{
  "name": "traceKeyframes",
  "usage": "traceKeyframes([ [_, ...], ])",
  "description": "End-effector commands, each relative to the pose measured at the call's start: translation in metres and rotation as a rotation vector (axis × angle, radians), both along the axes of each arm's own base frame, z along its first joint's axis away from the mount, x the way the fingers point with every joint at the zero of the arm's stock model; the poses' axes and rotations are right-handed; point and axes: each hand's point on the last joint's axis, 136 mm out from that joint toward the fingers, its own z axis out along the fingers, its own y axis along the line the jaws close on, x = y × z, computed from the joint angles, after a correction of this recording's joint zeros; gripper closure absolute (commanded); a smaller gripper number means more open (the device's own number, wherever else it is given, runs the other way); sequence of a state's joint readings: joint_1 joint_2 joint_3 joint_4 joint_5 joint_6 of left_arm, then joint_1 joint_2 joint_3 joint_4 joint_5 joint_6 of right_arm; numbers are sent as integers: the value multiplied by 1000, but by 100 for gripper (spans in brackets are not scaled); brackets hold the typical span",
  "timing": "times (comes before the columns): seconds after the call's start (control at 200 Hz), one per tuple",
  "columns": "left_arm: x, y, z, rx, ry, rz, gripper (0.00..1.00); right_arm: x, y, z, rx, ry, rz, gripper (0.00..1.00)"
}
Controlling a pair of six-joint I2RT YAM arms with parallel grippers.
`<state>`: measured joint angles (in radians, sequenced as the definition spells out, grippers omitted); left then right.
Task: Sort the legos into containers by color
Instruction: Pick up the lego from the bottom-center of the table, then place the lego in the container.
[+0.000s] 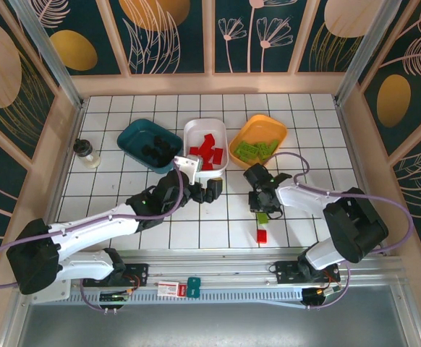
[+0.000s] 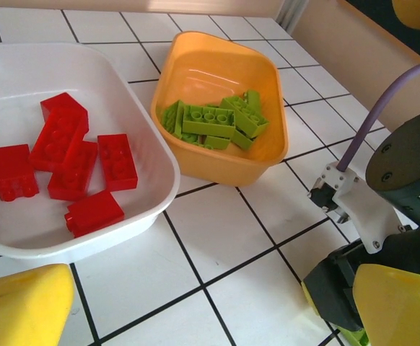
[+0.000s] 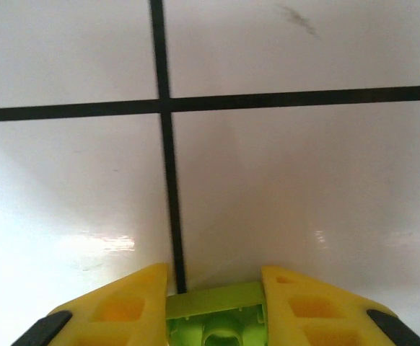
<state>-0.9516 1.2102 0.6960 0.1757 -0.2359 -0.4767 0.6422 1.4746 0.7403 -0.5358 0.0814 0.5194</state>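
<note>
I need to raise my right gripper, carry the lime green lego outward over the pile in the orange tub (image 2: 203, 72) and release it, since that tub holds the green legos.
My right gripper (image 3: 213, 306) is shut on a lime green lego (image 3: 213, 317), held just above the white tiles; in the top view this gripper (image 1: 262, 208) is right of centre with the green lego (image 1: 263, 215) at its tip. A red lego (image 1: 262, 235) lies loose on the table just in front of it. Three containers stand at the back: a teal tub (image 1: 131, 134) with black legos (image 1: 156, 149), a white tub (image 1: 200, 130) with red legos (image 2: 66, 151), and an orange tub (image 2: 203, 72) with green legos (image 2: 213, 122). My left gripper (image 1: 203, 189) stands open and empty before the white tub (image 2: 152, 169).
A small black-lidded jar (image 1: 87, 152) stands at the left edge of the tiles. A red-and-white card (image 1: 169, 288) lies on the rail by the arm bases. The right arm's wrist (image 2: 405, 173) sits close to my left gripper's right finger (image 2: 405, 303).
</note>
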Motion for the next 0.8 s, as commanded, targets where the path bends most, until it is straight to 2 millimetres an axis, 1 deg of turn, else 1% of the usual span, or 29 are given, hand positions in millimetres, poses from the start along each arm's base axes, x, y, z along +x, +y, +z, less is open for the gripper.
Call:
traceKeyframes([
  [0.0, 0, 8, 2, -2, -11, 30, 1, 12, 15, 16, 36, -49, 36, 76],
  [0.05, 1, 11, 2, 2, -12, 40, 1, 21, 20, 28, 57, -97, 39, 77],
  [0.11, 0, 15, 2, 4, -15, 52, 1, 35, 26, 51, 77, -168, 41, 78],
  [0.18, -1, 21, 3, 2, -21, 68, 1, 52, 32, 84, 106, -267, 41, 78],
  [0.245, -2, 28, 4, -1, -28, 87, 1, 71, 37, 121, 139, -383, 35, 78],
  [0.265, -2, 30, 4, -2, -29, 93, 1, 78, 39, 135, 155, -425, 36, 78],
  [0.345, -5, 38, 2, -9, -29, 112, 1, 106, 43, 175, 195, -569, 17, 78],
  [0.395, -7, 43, 0, -14, -27, 120, 1, 125, 44, 192, 225, -645, -1, 78],
  [0.44, -9, 47, -3, -18, -22, 130, 1, 143, 45, 204, 251, -710, -17, 78],
  [0.495, -11, 52, -6, -22, -13, 141, 1, 166, 46, 210, 261, -775, -32, 78],
  [0.531, -13, 55, -9, -23, -5, 149, 1, 177, 49, 211, 254, -810, -32, 78],
  [0.561, -14, 58, -11, -21, 1, 155, 1, 188, 50, 207, 228, -828, -37, 78],
  [0.566, -14, 58, -11, -21, 2, 155, 1, 193, 44, 207, 218, -832, -52, 78],
  [0.576, -14, 59, -12, -21, 4, 158, 1, 199, 38, 205, 202, -834, -67, 78],
  [0.596, -15, 61, -13, -17, 8, 161, 1, 207, 35, 203, 188, -843, -82, 78],
  [0.661, -18, 66, -14, -19, 19, 173, 1, 229, 25, 189, 157, -828, -124, 78],
  [0.681, -18, 68, -16, -17, 23, 178, 1, 236, 22, 179, 148, -810, -135, 78],
  [0.771, -23, 75, -16, -30, 29, 189, 1, 257, 14, 156, 158, -766, -171, 77],
  [0.796, -24, 77, -16, -34, 30, 194, 1, 262, 13, 153, 161, -762, -175, 77],
])
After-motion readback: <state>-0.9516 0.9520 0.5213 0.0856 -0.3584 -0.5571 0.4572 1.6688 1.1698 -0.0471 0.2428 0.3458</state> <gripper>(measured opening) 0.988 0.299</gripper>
